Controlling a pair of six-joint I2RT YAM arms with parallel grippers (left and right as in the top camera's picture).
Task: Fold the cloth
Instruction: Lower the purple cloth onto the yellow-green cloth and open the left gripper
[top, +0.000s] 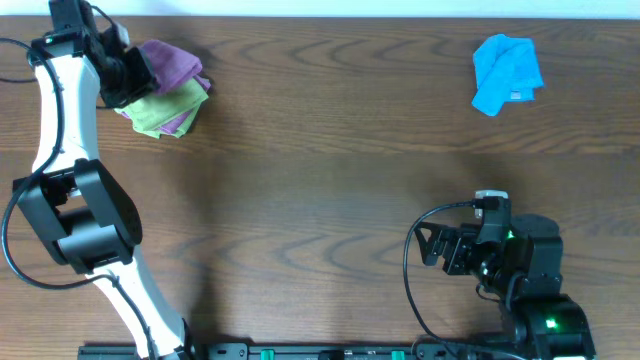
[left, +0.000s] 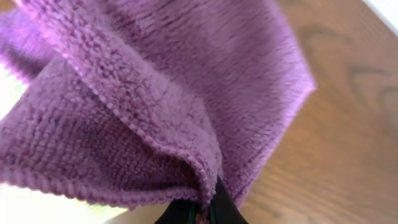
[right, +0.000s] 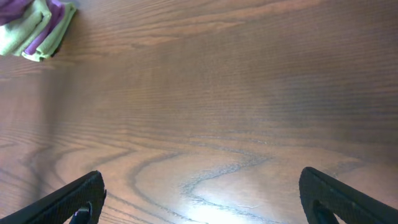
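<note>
The uncovered near part of the lime-green cloth (top: 160, 108) (left: 93, 211) is below and back from my left gripper, so I should move the purple hem back and down there next and let go.
The purple cloth (top: 172, 62) lies bunched at the table's far left, partly over a lime-green cloth (top: 160, 108). My left gripper (top: 135, 72) is at the cloth's left side. In the left wrist view the cloth (left: 155, 81) fills most of the frame, and a hemmed fold of it runs down between the black fingers of my left gripper (left: 202, 211), which is shut on it. My right gripper (top: 430, 247) is held well above the table at the front right, far from the cloth. In its own view the right gripper (right: 202, 199) is open wide over bare wood, with nothing between its fingers.
A crumpled bright blue cloth (top: 507, 72) lies at the far right. The lime-green cloth (right: 31, 34) shows at the top left corner of the right wrist view. The left arm (top: 75, 210) stretches along the table's left edge. The table (top: 330, 180) is dark wood.
</note>
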